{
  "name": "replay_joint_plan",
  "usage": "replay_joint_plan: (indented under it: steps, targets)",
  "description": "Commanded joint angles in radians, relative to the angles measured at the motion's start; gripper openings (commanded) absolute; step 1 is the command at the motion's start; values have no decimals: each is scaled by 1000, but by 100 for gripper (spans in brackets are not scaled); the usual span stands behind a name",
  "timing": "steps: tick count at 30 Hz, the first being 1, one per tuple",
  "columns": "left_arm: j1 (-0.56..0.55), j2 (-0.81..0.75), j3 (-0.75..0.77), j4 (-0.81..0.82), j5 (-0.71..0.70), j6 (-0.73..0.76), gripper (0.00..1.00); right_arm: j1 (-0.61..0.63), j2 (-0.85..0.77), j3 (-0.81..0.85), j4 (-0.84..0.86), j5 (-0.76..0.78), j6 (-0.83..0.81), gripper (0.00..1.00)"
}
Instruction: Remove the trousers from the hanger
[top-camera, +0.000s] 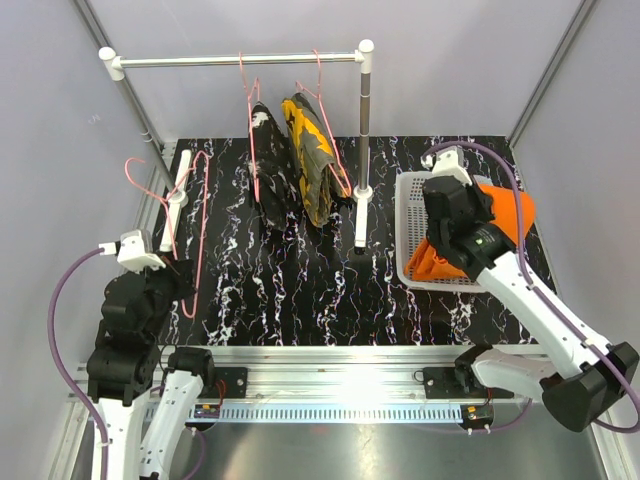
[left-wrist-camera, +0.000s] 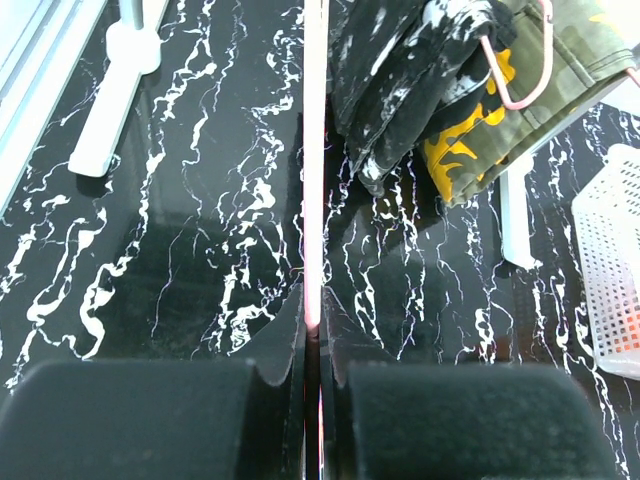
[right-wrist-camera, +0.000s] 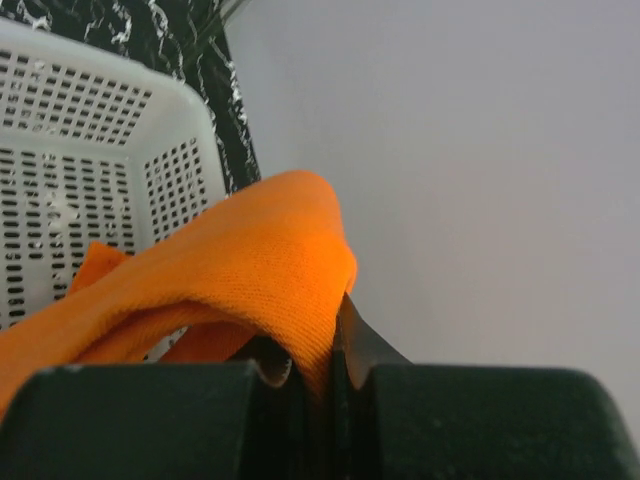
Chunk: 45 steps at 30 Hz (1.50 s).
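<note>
The robot will next lower its right gripper across the basket toward the post and open it, since the orange trousers (top-camera: 510, 215) spill past the basket's rim by the booth wall.
Two trousers hang from pink hangers (top-camera: 248, 100) on the white rail (top-camera: 200, 61): a black pair with white specks (top-camera: 270, 165) (left-wrist-camera: 400, 80) and an olive camouflage pair (top-camera: 312, 160) (left-wrist-camera: 520, 100). The bright orange trousers (top-camera: 510, 215) (right-wrist-camera: 230, 270) drape over the white basket (top-camera: 412, 200). My right gripper (top-camera: 462, 215) (right-wrist-camera: 325, 350) is shut on a fold of them above the basket's right side. An empty pink hanger (top-camera: 197, 230) (left-wrist-camera: 313, 150) is held up above the table's left. My left gripper (top-camera: 183, 275) (left-wrist-camera: 313, 320) is shut on its wire.
The rack's white feet (top-camera: 178, 195) (top-camera: 360, 215) rest on the black marbled table (top-camera: 290, 290), with an upright post (top-camera: 365, 100) between the hanging trousers and the basket. In the right wrist view the basket wall (right-wrist-camera: 170, 150) is at left and the grey booth wall (right-wrist-camera: 480, 150) at right.
</note>
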Motion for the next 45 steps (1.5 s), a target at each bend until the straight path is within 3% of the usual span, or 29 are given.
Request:
replay_joint_plan:
  steps: [1, 8, 12, 18, 23, 25, 27, 29, 33, 35, 36, 37, 40, 41, 45]
  targets:
    - [0, -4, -8, 73, 42, 21, 0, -3, 22, 28, -27, 1, 169, 0]
    - [0, -20, -14, 81, 53, 21, 0, -3, 277, 86, -121, -110, 370, 0]
    - [0, -24, -9, 76, 58, 24, 0, -19, 453, 130, -106, -149, 393, 1]
    - [-1, -21, -8, 76, 56, 22, 0, -97, 587, 195, -123, -222, 412, 14]
    - [-1, -20, -11, 78, 53, 22, 0, -157, 582, 239, -150, -410, 427, 43]
    - [-1, -20, -11, 76, 47, 21, 0, -180, 527, 244, -149, -531, 439, 48]
    - [-1, -18, -11, 75, 44, 19, 0, -235, 460, 242, -141, -727, 496, 70]
    - [-1, -18, -8, 73, 44, 21, 0, -285, 424, 242, -160, -874, 551, 99]
    - [-1, -20, -3, 70, 41, 21, 0, -411, 308, 175, -108, -1281, 642, 99]
    - [-1, -18, -3, 70, 44, 22, 0, -506, 263, 95, -2, -1519, 717, 99]
    - [-1, -15, -3, 70, 44, 22, 0, -532, 245, 74, 29, -1557, 746, 100]
    - [-1, -15, -3, 70, 42, 22, 0, -539, 246, 51, 67, -1573, 787, 99]
    - [-1, -14, -2, 68, 44, 22, 0, -540, 330, 83, 32, -1425, 804, 99]
    - [-1, -12, -2, 68, 44, 22, 0, -542, 393, 98, 12, -1330, 803, 98]
    - [-1, -14, 1, 67, 44, 25, 0, -540, 495, 115, 12, -1228, 789, 90]
